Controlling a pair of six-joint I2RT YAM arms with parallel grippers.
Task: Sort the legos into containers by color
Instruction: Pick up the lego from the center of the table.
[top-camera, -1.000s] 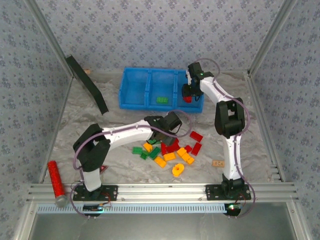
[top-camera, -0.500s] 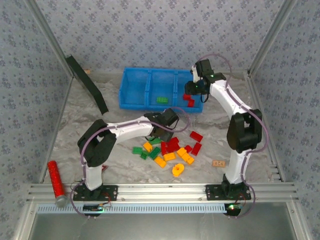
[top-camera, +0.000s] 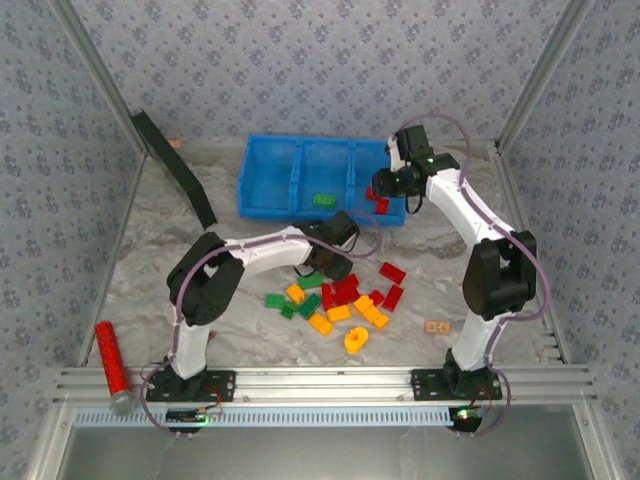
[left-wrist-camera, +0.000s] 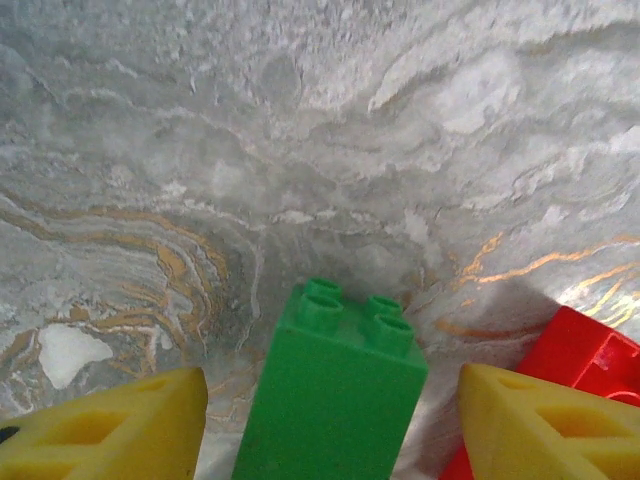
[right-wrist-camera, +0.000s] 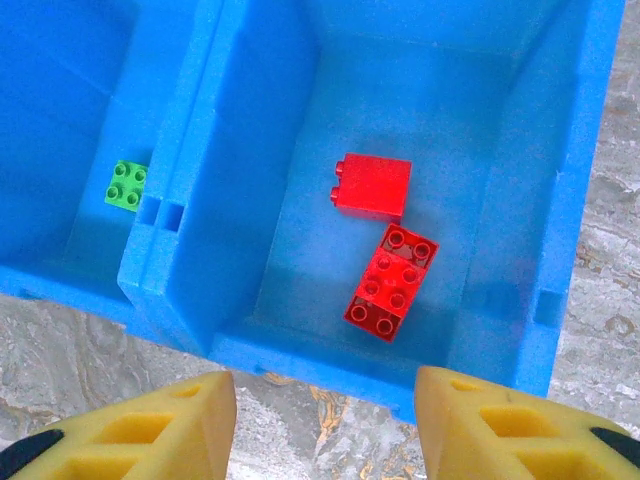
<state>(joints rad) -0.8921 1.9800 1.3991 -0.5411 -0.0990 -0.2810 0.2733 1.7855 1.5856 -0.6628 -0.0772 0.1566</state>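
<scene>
I should next lower my left gripper a little and close it on the opposite sides of the green lego (left-wrist-camera: 331, 405), because my open fingers are around it with room on both sides.
The blue bin (top-camera: 270, 208) stands at the back with three compartments. Two red legos (right-wrist-camera: 391, 282) (right-wrist-camera: 372, 186) lie in its right compartment, and a green one (right-wrist-camera: 127, 185) lies in the middle. My right gripper (right-wrist-camera: 325, 390) hovers open and empty over the bin's near wall (right-wrist-camera: 330, 355); from above I see it at the bin's right end (top-camera: 385, 185). My left gripper (left-wrist-camera: 333, 385) is low at the pile (top-camera: 322, 265), open. A green lego (left-wrist-camera: 335, 390) sits between its fingers with a gap on each side. Red, yellow and green legos (top-camera: 347, 292) lie loose mid-table.
A red lego (left-wrist-camera: 590, 350) lies just right of the left gripper's fingers. A black board (top-camera: 175, 165) leans at the back left. A red cylinder (top-camera: 110, 360) lies at the near left, and a tan tile (top-camera: 436, 326) sits right of the pile.
The right gripper let go of a red lego, which now lies in the right compartment, and drew back toward the bin's near wall. The left arm's elbow swung right; its gripper stayed at the pile.
</scene>
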